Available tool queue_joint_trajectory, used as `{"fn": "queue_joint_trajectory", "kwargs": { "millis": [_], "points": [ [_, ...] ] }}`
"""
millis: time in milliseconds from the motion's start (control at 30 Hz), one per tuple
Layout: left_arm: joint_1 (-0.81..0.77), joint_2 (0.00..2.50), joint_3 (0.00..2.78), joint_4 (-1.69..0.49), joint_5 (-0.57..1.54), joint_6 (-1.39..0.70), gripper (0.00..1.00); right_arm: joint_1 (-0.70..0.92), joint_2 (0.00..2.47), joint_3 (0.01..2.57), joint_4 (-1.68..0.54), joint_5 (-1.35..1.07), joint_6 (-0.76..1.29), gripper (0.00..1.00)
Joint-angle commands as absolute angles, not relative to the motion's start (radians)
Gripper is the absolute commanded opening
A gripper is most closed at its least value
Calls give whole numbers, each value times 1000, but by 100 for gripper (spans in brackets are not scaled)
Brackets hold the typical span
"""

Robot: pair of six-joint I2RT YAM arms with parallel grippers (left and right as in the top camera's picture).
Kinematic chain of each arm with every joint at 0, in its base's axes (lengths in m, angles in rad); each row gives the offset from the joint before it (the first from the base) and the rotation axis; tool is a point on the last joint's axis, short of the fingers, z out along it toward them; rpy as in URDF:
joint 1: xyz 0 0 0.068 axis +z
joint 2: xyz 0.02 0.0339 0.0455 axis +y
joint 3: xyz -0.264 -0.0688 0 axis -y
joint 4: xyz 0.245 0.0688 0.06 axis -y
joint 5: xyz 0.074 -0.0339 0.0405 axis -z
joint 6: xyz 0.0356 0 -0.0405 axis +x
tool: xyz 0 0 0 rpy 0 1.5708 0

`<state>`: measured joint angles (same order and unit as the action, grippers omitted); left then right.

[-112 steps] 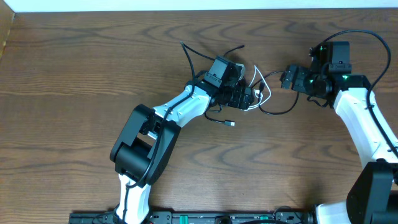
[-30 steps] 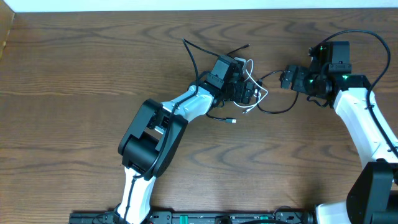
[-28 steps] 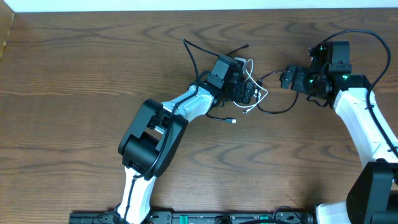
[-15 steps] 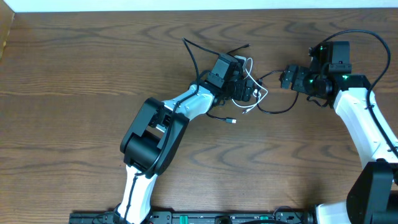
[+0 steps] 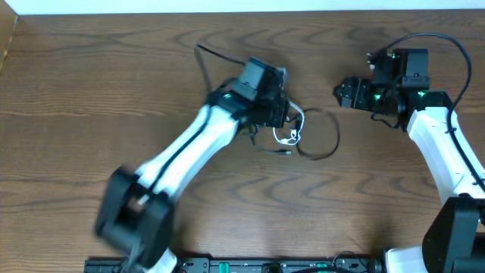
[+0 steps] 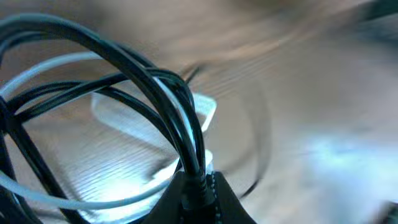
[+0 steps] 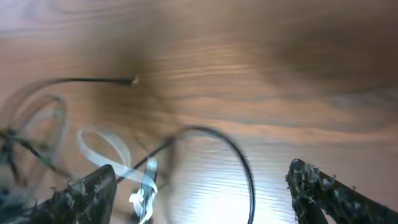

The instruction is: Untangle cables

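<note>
Parts of the black cable loop with the white cable (image 5: 292, 134). I should move my left gripper to the left in the overhead view, over bare wood, and let go of the black cable's plug end.
The black cable (image 5: 324, 144) and the white cable (image 5: 292, 134) lie tangled on the wood table right of centre. My left gripper (image 5: 282, 114) is over the tangle's left side. In the left wrist view it (image 6: 198, 188) is shut on strands of the black cable (image 6: 163, 93), and the white cable (image 6: 56, 65) loops beside and behind them. My right gripper (image 5: 345, 92) hangs open to the right, apart from the tangle. Its fingers (image 7: 93, 190) stand wide with nothing between them. Below it lie a black cable loop (image 7: 244, 163) and the white cable (image 7: 104, 144).
The thicker black wires (image 5: 203, 54) of the left arm arch above its wrist, and another (image 5: 439, 42) curves over the right arm. The table's back edge (image 5: 242, 14) runs along the top. Bare wood surrounds the tangle.
My left gripper has shut on the black cable, and the arm has swung left, dragging the tangle left and away from my right gripper. My right gripper has shifted slightly left.
</note>
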<state>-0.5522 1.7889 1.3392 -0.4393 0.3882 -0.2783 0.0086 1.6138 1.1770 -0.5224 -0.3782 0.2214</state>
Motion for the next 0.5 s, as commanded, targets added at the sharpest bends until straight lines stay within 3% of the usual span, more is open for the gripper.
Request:
{"fn": "queue_joint_trajectory", "kwargs": {
  "millis": [0, 267, 467],
  "points": [
    [-544, 1608, 1351, -494, 534, -210, 7, 7, 1529, 1177, -467, -687, 167, 87],
    [-425, 1568, 1351, -492, 888, -210, 7, 11, 1459, 1177, -437, -1003, 167, 88],
    [-385, 1568, 1351, -482, 909, -237, 7, 101, 1474, 1177, -455, -909, 255, 77]
  ]
}}
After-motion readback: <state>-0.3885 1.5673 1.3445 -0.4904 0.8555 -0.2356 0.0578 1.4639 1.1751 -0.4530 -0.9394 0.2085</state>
